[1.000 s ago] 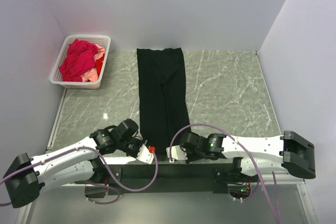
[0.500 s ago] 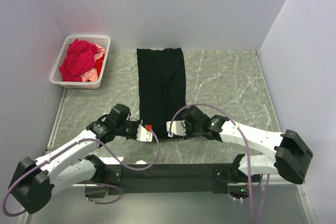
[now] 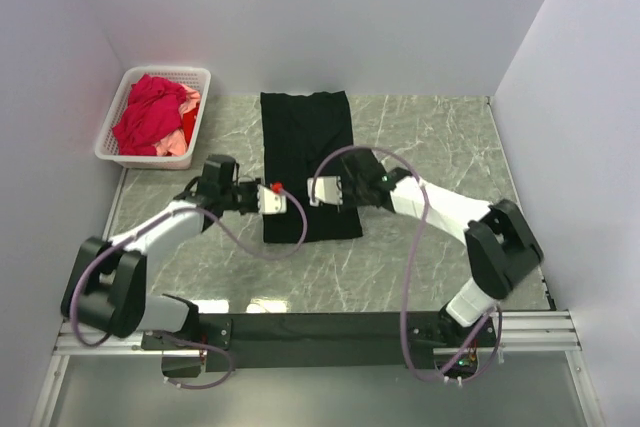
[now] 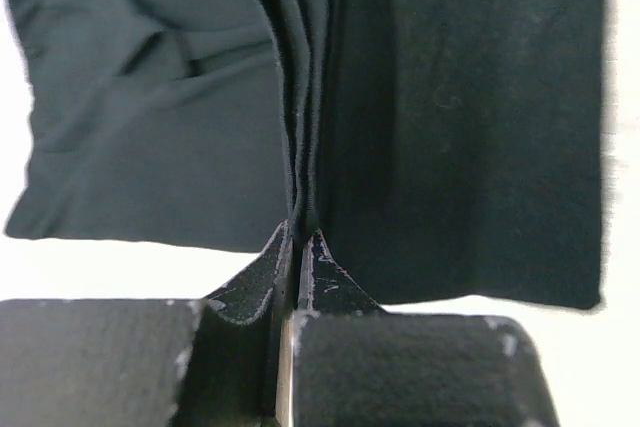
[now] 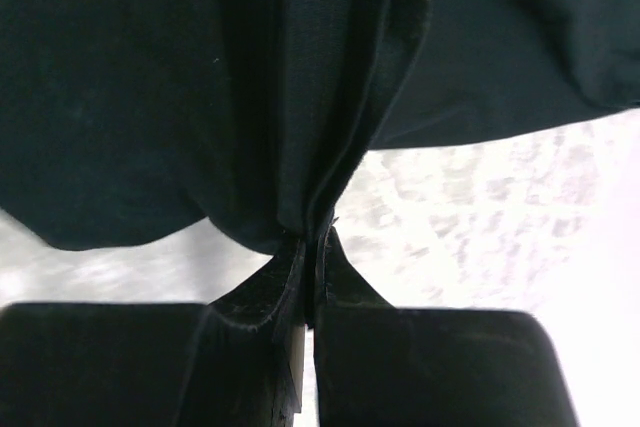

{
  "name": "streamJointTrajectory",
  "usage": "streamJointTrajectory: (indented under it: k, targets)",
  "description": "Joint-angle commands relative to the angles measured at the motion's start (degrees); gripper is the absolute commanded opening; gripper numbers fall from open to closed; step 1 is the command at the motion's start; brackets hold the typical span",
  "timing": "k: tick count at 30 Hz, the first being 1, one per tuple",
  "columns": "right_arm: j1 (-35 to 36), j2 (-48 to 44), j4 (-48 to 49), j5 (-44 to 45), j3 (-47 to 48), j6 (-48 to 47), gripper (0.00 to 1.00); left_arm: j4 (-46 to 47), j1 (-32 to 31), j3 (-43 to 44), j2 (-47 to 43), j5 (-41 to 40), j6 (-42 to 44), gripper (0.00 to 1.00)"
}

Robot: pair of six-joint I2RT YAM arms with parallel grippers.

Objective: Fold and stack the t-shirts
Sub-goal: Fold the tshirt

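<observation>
The folded t-shirt's uncovered far part (image 3: pixel 338 137) (image 5: pixel 480 87) lies outward and below the right gripper, so the robot should next carry the black t-shirt's lifted hem outward with that gripper, lower it onto that part and release it.
The black t-shirt (image 3: pixel 307 137) lies folded into a long strip at the middle of the marble table (image 3: pixel 440 167), its near part doubled over. My left gripper (image 3: pixel 282 197) is shut on the shirt's near-left edge (image 4: pixel 300 187). My right gripper (image 3: pixel 314 192) is shut on the near-right edge (image 5: pixel 320 197). Both hold the hem lifted over the strip's middle. Crimson red (image 3: pixel 148 112) and salmon pink (image 3: pixel 177 147) shirts lie bunched in the basket at the back left.
The white lattice basket (image 3: pixel 202 99) stands at the back left corner against the wall. White walls close the table at the back and both sides. A black rail (image 3: pixel 320 327) runs along the near edge.
Both grippers have carried the shirt's near hem away from the front edge toward the back, doubling the strip over itself. Both arms are stretched out farther.
</observation>
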Motion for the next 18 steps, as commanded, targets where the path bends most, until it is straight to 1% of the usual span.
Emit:
streamJointTrajectory:
  k: [1, 3, 4, 8, 13, 14, 15, 16, 18]
  targets:
    - [-3.62, 5.33, 0.57, -1.29, 7.83, -4.17, 0.0, 5.01, 2.54, 6.05, 5.67, 3.95, 2.2, 0.01]
    - [-5.46, 9.18, 0.05, -1.82, 10.48, -4.87, 0.0, 5.01, 3.68, 8.95, 9.52, 4.74, 2.2, 0.01]
    - [-6.09, 10.25, 0.05, -1.91, 12.58, -5.05, 0.0, 7.28, 4.29, 10.53, 10.68, 5.0, 2.11, 0.01]
    - [-8.11, 15.09, 0.48, -2.0, 16.64, -6.36, 0.0, 9.76, 5.44, 13.7, 16.22, 5.0, 2.64, 0.01]
    - [-9.52, 19.93, 2.42, -1.21, 20.85, -6.63, 0.0, 8.97, 6.32, 19.06, 23.34, 4.48, 2.11, 0.04]
    - [-9.61, 20.63, 2.85, -0.51, 21.48, -6.19, 0.04, 10.71, 6.5, 20.03, 24.04, 3.87, 1.67, 0.04]
    - [-9.69, 21.68, 3.64, -0.33, 22.09, -5.93, 0.08, 11.16, 6.67, 20.47, 25.27, 3.69, 1.24, 0.07]
    - [-9.96, 22.13, 4.08, 0.02, 23.23, -5.67, 0.22, 11.51, 6.76, 21.78, 26.06, 3.16, 0.97, 0.09]
    - [-10.31, 22.74, 5.92, 1.43, 24.2, -4.44, 0.33, 10.47, 6.76, 23.72, 27.91, 1.59, -0.43, 0.13]
